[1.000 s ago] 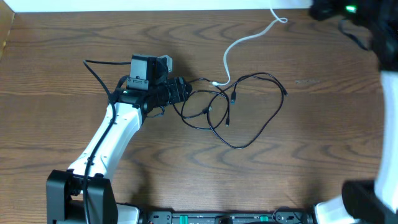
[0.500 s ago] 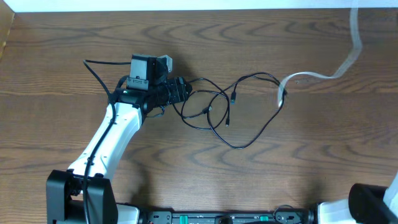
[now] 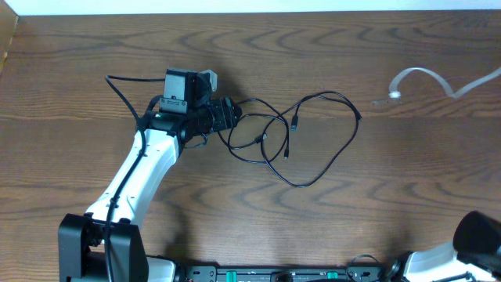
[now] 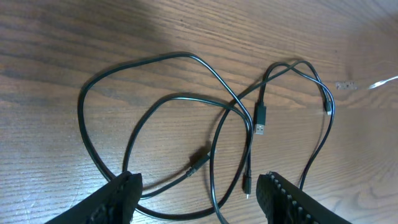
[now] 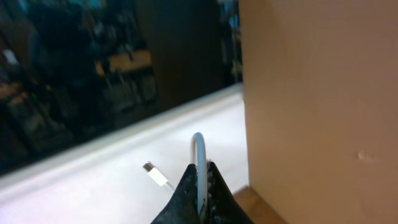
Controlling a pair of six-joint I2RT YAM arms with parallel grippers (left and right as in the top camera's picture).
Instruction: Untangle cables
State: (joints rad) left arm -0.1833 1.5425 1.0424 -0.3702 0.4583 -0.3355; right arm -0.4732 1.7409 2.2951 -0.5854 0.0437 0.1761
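The right gripper lowers toward the bare wood by the brown panel and releases the white cable next, as that empty spot lies below the gripper.
The black cable lies in loose crossing loops on the wooden table, right of my left gripper. In the left wrist view the loops spread ahead of my open left gripper; a strand runs between its fingers, untouched. The white cable hangs blurred at the far right, apart from the black one, and runs off the right edge. My right gripper is shut on the white cable, whose white plug end dangles beside it. That gripper is outside the overhead view.
The left arm reaches from the front left, with a thick black wire looping beside it. Part of the right arm shows at the front right corner. The table's far edge meets a white wall.
The white cable has been pulled right, off the black cable, and now hangs clear of it. The right arm has left the top right of the overhead view. The left arm has not moved.
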